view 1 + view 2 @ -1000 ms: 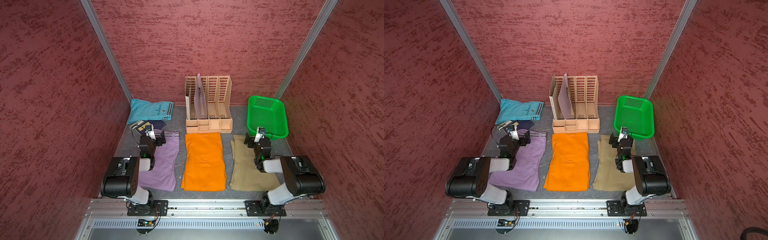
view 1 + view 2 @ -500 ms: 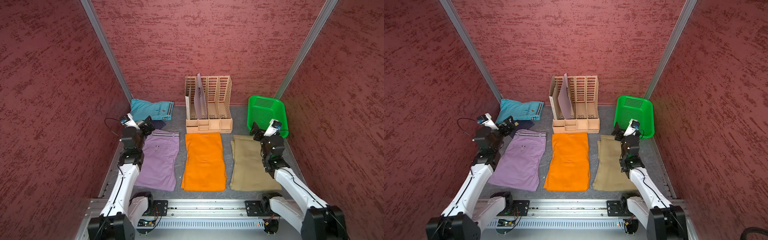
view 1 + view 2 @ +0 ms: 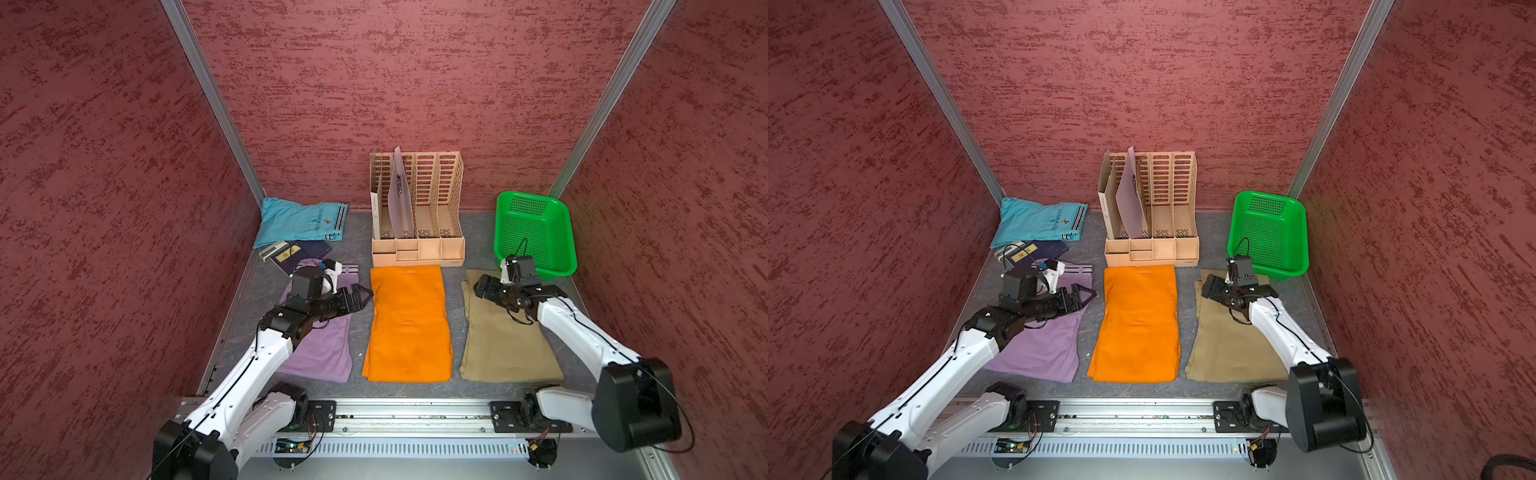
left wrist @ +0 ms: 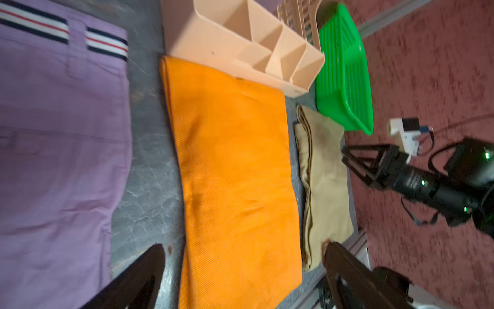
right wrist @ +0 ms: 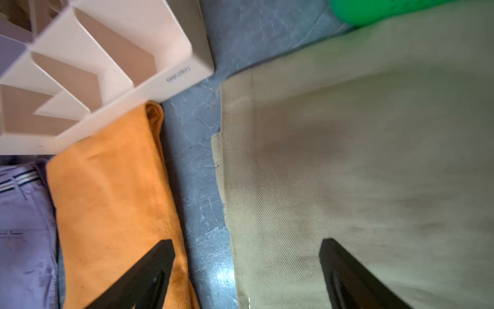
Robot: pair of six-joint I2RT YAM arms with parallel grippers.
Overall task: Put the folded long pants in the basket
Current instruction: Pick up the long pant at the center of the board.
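Note:
My right gripper tips and moves down next astride the khaki pair's edge (image 5: 226, 190) facing the orange pair, one finger into the bare gap. That edge lies below the gripper.
Three folded long pants lie side by side: lilac (image 3: 320, 353), orange (image 3: 409, 324) and khaki (image 3: 503, 345). A turquoise pair (image 3: 299, 222) lies in the far left corner. The green basket (image 3: 567, 232) stands at the far right with nothing in it. My left gripper (image 3: 363, 297) hovers open over the lilac pair's right edge, pointing at the orange pair (image 4: 235, 166). My right gripper (image 3: 480, 286) hovers open over the khaki pair's far left corner (image 5: 347, 160), beside the basket. Neither holds anything.
A beige slotted file organizer (image 3: 417, 216) stands at the back centre, touching the orange pair's far edge. A dark blue booklet (image 3: 299, 253) lies between the turquoise and lilac pairs. Red walls close in three sides, and a metal rail (image 3: 395, 415) runs along the front.
Both arms have swung their elbows back toward the front. The left gripper swung right over the lilac pair toward the orange pair. The right gripper swung left over the khaki pair's far end.

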